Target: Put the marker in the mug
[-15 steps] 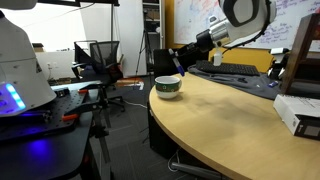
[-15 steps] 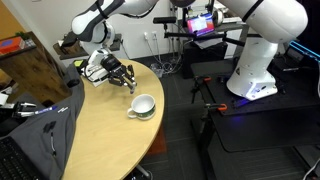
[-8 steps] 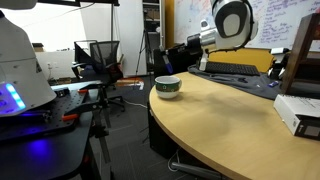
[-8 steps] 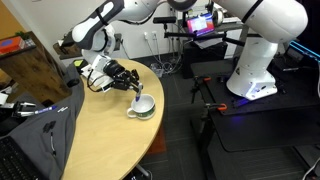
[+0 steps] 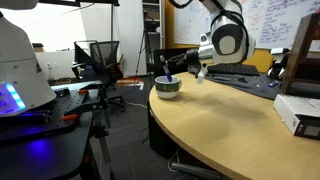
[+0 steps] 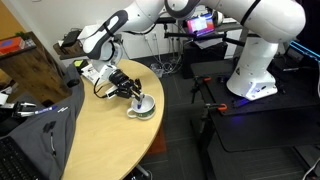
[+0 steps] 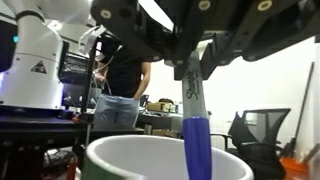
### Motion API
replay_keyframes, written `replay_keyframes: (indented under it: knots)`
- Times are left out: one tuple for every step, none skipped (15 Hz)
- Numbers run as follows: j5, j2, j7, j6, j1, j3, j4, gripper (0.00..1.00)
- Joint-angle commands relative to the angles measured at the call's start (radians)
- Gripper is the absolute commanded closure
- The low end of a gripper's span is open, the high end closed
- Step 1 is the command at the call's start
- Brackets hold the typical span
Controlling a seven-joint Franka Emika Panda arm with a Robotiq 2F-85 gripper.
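My gripper moves down toward the mug's opening (image 7: 150, 160) just below it next and releases the marker (image 7: 194, 120), since the marker's blue end points down at that opening.
The mug (image 5: 168, 88) is a squat white cup with a dark green band, standing near the table's edge; it also shows in the other exterior view (image 6: 142, 106) and fills the bottom of the wrist view (image 7: 160, 160). My gripper (image 5: 168, 68) hangs directly over the mug's mouth and is shut on the marker (image 7: 194, 120), which points down, its blue end dipping inside the rim. In the exterior view (image 6: 137, 93) the gripper sits just above the cup. The marker is a thin blue line in the exterior view (image 5: 167, 77).
The round wooden table (image 5: 230, 125) carries a white box (image 5: 298, 112) at its near side and a keyboard (image 5: 232, 68) at the back. A dark cloth (image 6: 35, 130) lies on the table. A chair (image 5: 98, 58) and a white robot base (image 6: 255, 60) stand beside the table.
The arm has swung toward the mug with the marker and lowered; the gripper moved from beside the cup to directly over its mouth.
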Motion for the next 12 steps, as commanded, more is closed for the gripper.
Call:
replay_keyframes:
  knots:
    - [-0.021,0.0,0.0,0.024,-0.004,-0.003,0.009,0.94]
    - [-0.023,-0.001,0.006,0.031,0.0,-0.013,0.007,0.94]
    - [-0.025,-0.003,0.008,0.044,0.002,-0.02,0.005,0.94]
    - [-0.027,-0.006,0.014,0.061,0.004,-0.027,0.0,0.82]
    - [-0.027,-0.013,0.013,0.078,0.004,-0.033,-0.008,0.52]
    - [-0.028,-0.02,0.015,0.1,0.003,-0.039,-0.018,0.51]
    - [-0.031,-0.027,0.016,0.113,0.002,-0.043,-0.025,0.44]
    - [-0.028,-0.037,0.022,0.127,0.0,-0.047,-0.037,0.38]
    - [-0.02,-0.054,0.031,0.144,-0.004,-0.049,-0.056,0.29]
    - [-0.016,-0.078,0.048,0.161,-0.006,-0.052,-0.078,0.22]
    - [-0.01,-0.122,0.074,0.205,-0.008,-0.057,-0.122,0.16]
    - [-0.01,-0.157,0.088,0.236,-0.009,-0.058,-0.151,0.07]
